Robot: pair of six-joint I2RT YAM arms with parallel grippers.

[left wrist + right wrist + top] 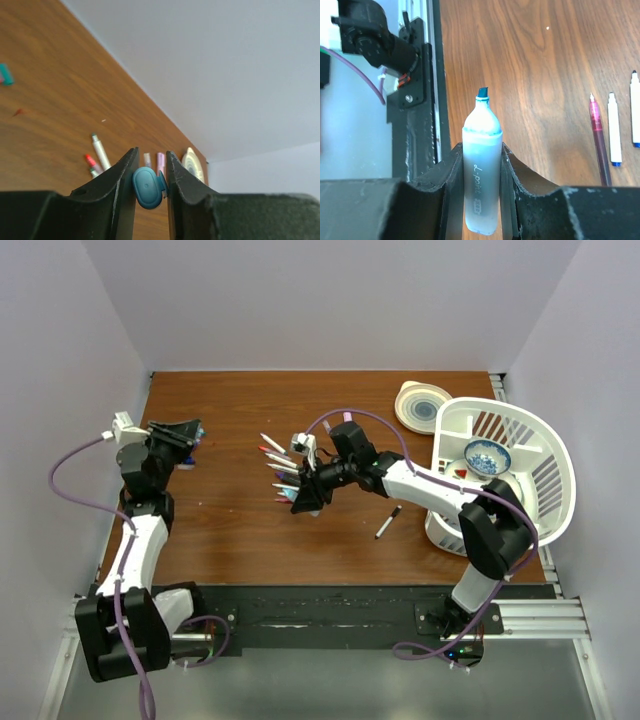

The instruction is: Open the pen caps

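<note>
The left gripper draws back and down to the bare wood by the blue cap next, to release the teal cap.
In the left wrist view my left gripper [151,152] is shut on a teal pen cap [147,187], pinched sideways between both fingers. It hangs over the table's far left [186,436]. My right gripper [481,146] is shut on a pale teal highlighter barrel [481,185] whose bare chisel tip [483,92] points away from the wrist, with no cap on it. Seen from above, this gripper [305,492] is at the table's middle, beside a spread of pens [276,462]. Another teal cap [5,74] lies on the wood.
A lone white pen [388,522] with a black cap lies right of centre. A white basket [545,475] holding a blue bowl [487,455] stands at the right edge, with a round plate [422,405] behind it. Loose pens [614,130] lie to the left of the right gripper.
</note>
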